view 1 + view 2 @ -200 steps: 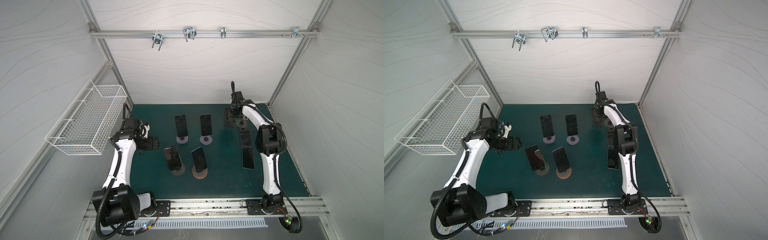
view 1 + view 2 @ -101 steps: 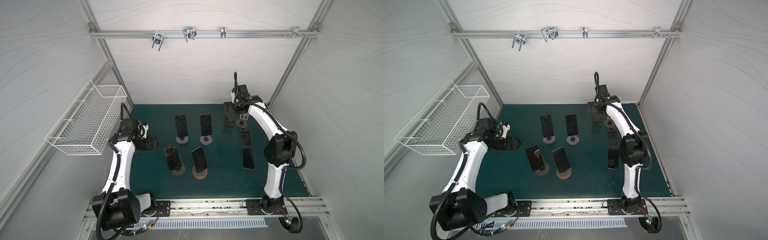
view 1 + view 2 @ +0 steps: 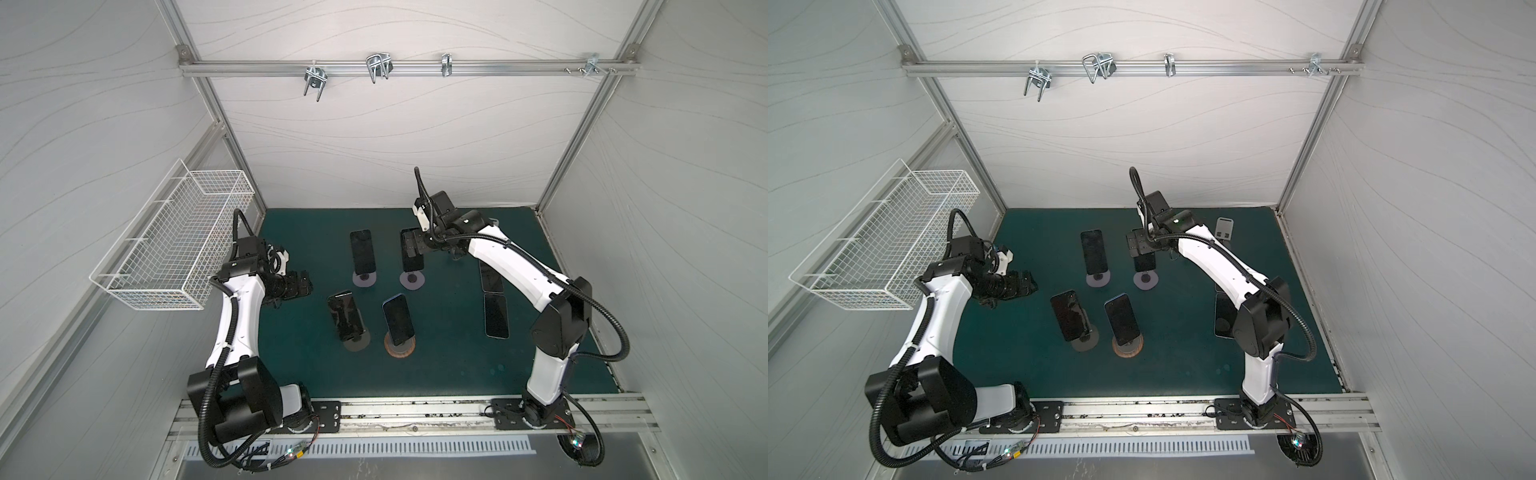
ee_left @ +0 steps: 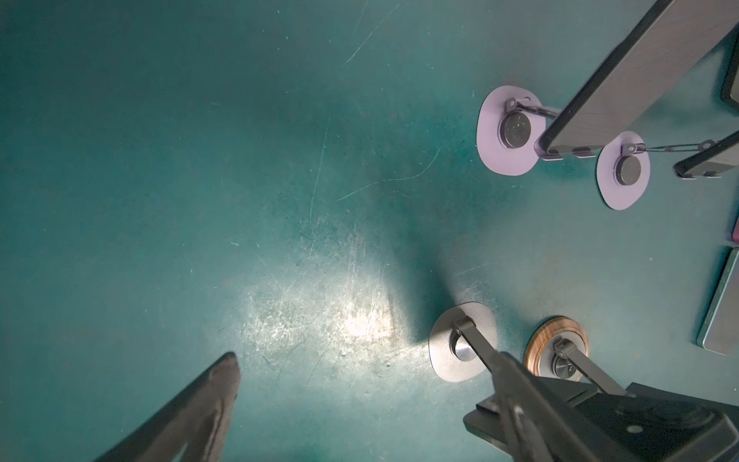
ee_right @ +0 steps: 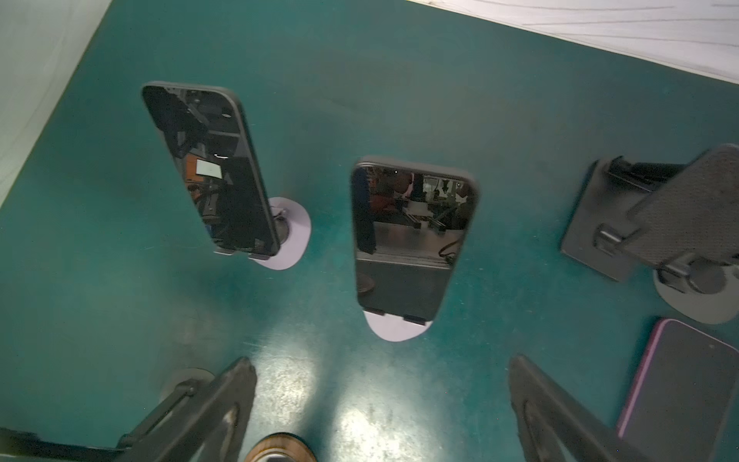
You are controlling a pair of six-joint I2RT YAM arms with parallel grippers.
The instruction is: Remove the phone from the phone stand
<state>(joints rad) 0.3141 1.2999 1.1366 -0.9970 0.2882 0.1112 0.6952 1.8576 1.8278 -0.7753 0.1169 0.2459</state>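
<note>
My right gripper moves outward and down next, open fingers astride the upper end of the phone [image 3: 408, 232] [image 5: 415, 180] below, since both long edges there stand clear.
Four dark phones lean on stands mid-mat. At the back, one phone [image 3: 362, 252] and another phone [image 3: 413, 262] rest on lilac stands [image 3: 364, 279]. In front, a phone [image 3: 344, 315] sits on a grey stand [image 3: 356, 343], and a blue-rimmed phone [image 3: 399, 320] on a wooden stand [image 3: 400, 346]. My right gripper [image 3: 410, 248] hovers open over the back right phone [image 5: 408, 236], fingers [image 5: 224, 404] wide apart and empty. My left gripper [image 3: 301, 284] hangs open and empty at the left, beside the grey stand [image 4: 448, 352].
Two phones lie flat on the mat at the right [image 3: 491, 279] [image 3: 496, 316]. Empty dark stands [image 3: 1224, 227] stand at the back right. A white wire basket [image 3: 174, 245] hangs on the left wall. Enclosure walls close in on three sides.
My right arm swung from the empty stands at the back right leftward over the back right phone, and its jaws opened wider. The left arm barely moved.
</note>
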